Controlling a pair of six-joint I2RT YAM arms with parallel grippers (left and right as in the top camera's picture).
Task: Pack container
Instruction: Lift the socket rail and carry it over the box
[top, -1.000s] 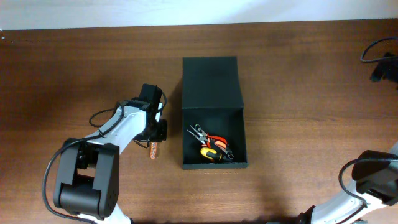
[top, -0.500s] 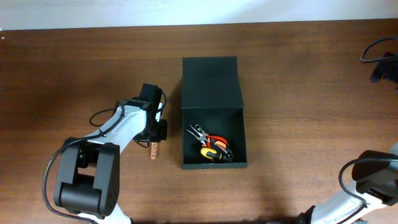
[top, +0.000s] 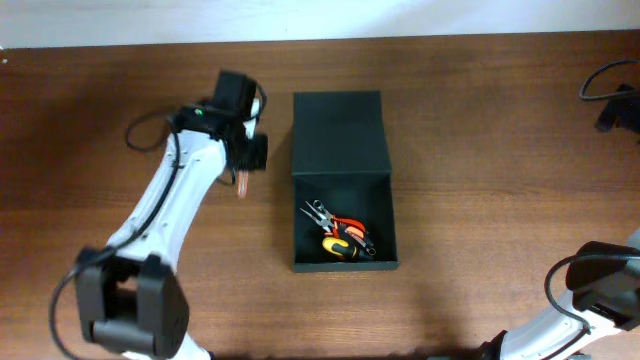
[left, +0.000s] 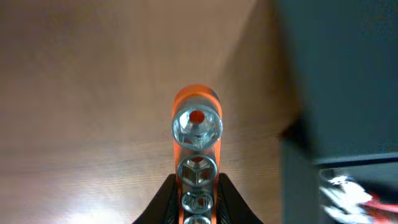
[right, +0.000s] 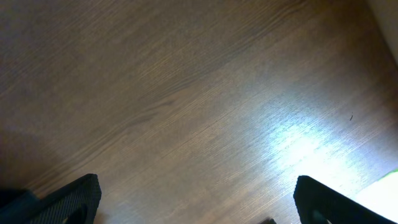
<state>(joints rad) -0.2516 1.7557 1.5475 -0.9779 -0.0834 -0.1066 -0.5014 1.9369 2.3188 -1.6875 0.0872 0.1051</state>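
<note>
Bare container bottom by the pliers is below my left gripper and to its right in the overhead view, so I will swing across, turn, go down and let go of the orange socket bar (top: 241, 184).
The container (top: 344, 256) is a dark box standing open in the middle of the table, its flap lid (top: 338, 130) laid back on the far side. Inside lie orange-handled pliers (top: 335, 222) and a yellow-and-black tool (top: 338, 246). My left gripper (top: 243, 172) hovers just left of the lid, shut on an orange socket rail (top: 241, 184). In the left wrist view the rail (left: 196, 130) with its chrome sockets stands between the black fingers (left: 163, 200), with the container's wall (left: 336, 81) at the right. My right gripper (right: 196, 202) is open over bare wood.
A black cable (top: 608, 92) lies at the table's far right edge. The right arm's base (top: 598, 288) sits at the near right corner. Bare wooden tabletop (top: 480, 150) surrounds the box.
My left arm has lifted the socket rail off the table and carried it away from the front, from beside the box's open part to beside the lid. The right arm is still.
</note>
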